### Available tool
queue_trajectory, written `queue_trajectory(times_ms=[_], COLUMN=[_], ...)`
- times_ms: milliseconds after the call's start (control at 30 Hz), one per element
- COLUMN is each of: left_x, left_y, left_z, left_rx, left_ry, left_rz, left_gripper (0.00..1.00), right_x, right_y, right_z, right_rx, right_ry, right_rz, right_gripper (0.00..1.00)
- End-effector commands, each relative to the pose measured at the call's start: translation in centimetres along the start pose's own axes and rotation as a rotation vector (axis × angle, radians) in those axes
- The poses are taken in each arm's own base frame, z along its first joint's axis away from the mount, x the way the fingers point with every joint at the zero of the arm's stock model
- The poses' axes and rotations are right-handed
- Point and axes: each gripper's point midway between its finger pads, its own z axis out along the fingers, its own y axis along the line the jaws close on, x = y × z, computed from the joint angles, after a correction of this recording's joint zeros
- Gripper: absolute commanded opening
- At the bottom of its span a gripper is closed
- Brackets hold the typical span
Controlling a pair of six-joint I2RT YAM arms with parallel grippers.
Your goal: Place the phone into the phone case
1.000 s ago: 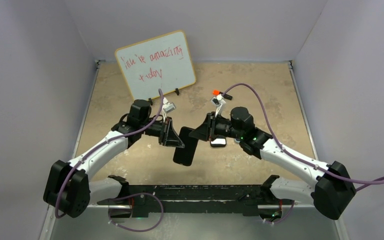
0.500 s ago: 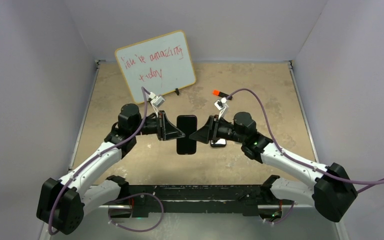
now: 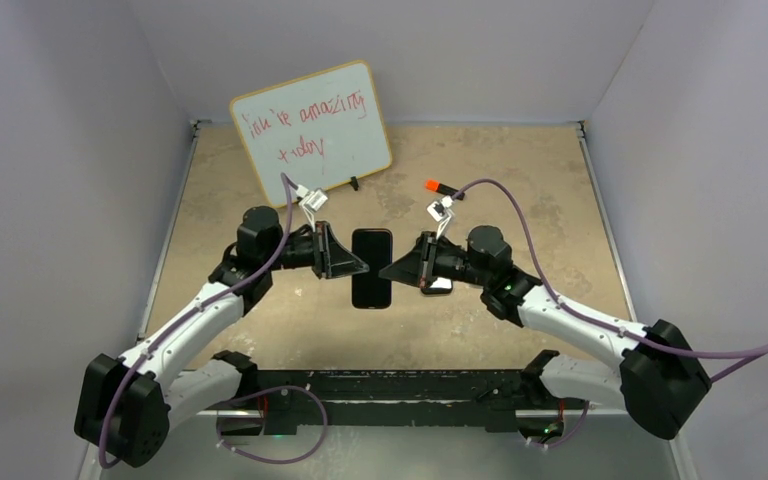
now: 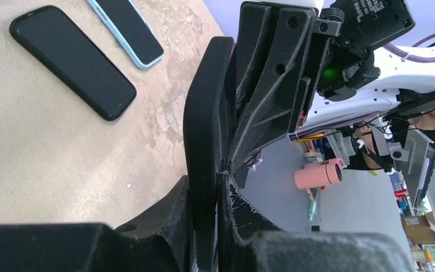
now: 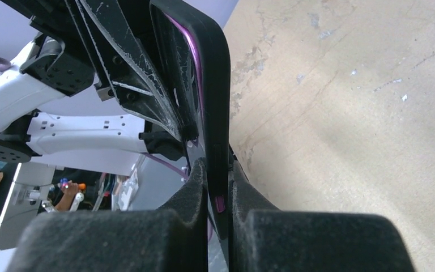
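The bare tabletop is below my left gripper, away from the other phones. My left gripper will next lower the black phone case (image 3: 371, 268) onto it and let it go.
A black phone case (image 3: 371, 268) hangs above the table's middle, gripped from both sides. My left gripper (image 3: 353, 268) is shut on its left edge, and the left wrist view shows the black slab (image 4: 203, 130) pinched edge-on between my jaws (image 4: 207, 190). My right gripper (image 3: 390, 270) is shut on its right edge. In the right wrist view the case (image 5: 215, 85) shows a purple phone rim (image 5: 195, 68) along its inner side and a purple button between my jaws (image 5: 218, 173). How far the phone is seated cannot be told.
A light-edged phone (image 3: 438, 286) lies on the table under my right gripper; it also shows in the left wrist view (image 4: 127, 28), next to a black phone (image 4: 71, 59). A whiteboard (image 3: 312, 128) stands at the back left, with an orange-capped marker (image 3: 438, 186) to its right.
The case was tilted and lower one second ago. It now hangs straight and a little farther back. My left arm swung out to the left and its gripper kept its hold, while my right gripper closed on the case.
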Motion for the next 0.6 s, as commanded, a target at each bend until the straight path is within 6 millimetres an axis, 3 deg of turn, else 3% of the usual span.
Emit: queue_trajectory(times_ms=[0, 100, 267, 367, 567], left_x=[-1.8, -2.0, -0.9, 0.2, 0.9], left_y=[1.5, 2.1, 5.6, 8.9, 12.8], left_z=[0.4, 0.4, 0.5, 0.4, 1.4], left_rx=[-0.100, -0.129, -0.244, -0.317, -0.326], left_ry=[-0.051, -0.060, -0.019, 0.018, 0.051], left_rz=[0.044, 0.035, -0.028, -0.106, -0.196], left_gripper=[0.00, 0.00, 0.00, 0.00, 0.00], right_x=[-1.3, -2.2, -3.5, -3.7, -4.6], right_y=[-0.3, -1.2, -1.7, -1.9, -2.6], right_z=[0.1, -0.5, -2.2, -2.9, -3.9], right_rx=[0.056, 0.148, 0.265, 0.300, 0.377], right_ry=[-0.060, -0.094, -0.151, -0.165, -0.203], right_rz=[0.023, 0.002, -0.042, -0.046, -0.083], right_gripper=[0.13, 0.45, 0.98, 0.99, 0.99])
